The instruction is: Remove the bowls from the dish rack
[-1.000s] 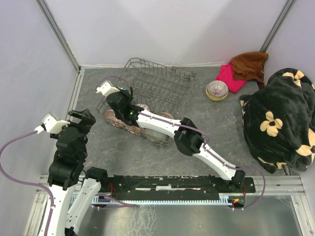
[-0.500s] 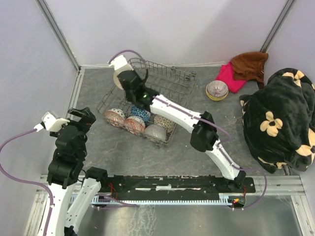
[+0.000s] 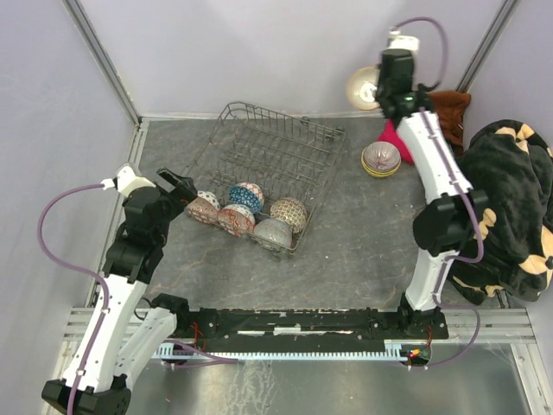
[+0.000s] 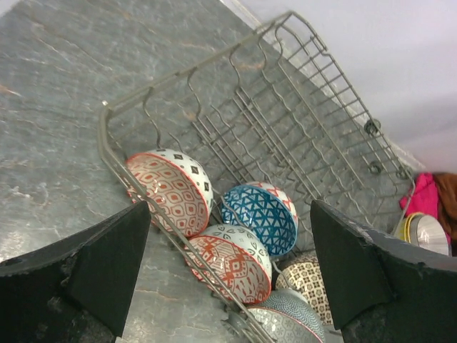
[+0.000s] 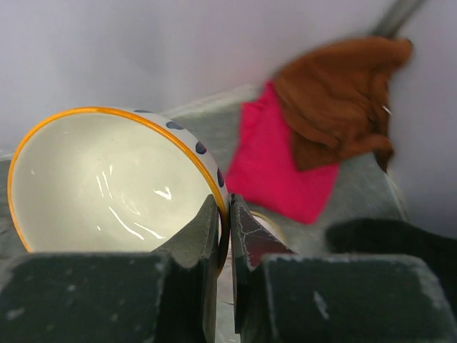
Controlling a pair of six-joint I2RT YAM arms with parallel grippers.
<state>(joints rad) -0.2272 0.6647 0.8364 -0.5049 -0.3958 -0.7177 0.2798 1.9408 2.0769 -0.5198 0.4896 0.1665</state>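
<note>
My right gripper lowers the cream bowl onto the stack of bowls below it next and lets go of the cream bowl's rim there, since the bowl still hangs high.
The grey wire dish rack [image 3: 275,149] stands at the middle back; it also shows in the left wrist view [image 4: 285,121]. Several patterned bowls lean in its near row, among them a red one [image 3: 205,207] [image 4: 170,191], a blue one [image 3: 247,196] [image 4: 261,214] and a grey one [image 3: 272,233]. My left gripper [image 3: 180,187] [image 4: 228,239] is open and empty just left of the red bowl. My right gripper [image 3: 378,90] [image 5: 228,207] is shut on the rim of a cream bowl with a yellow edge [image 3: 363,87] [image 5: 100,186], held high above a stack of bowls [image 3: 381,159] on the table.
A pink cloth [image 3: 403,136] and a brown cloth [image 3: 441,114] lie at the back right. A black floral blanket [image 3: 497,212] fills the right side. Walls close in the back and left.
My right arm has swung from the rack's left end up and to the right, carrying the cream bowl. My left arm has moved forward to the rack's near left corner.
</note>
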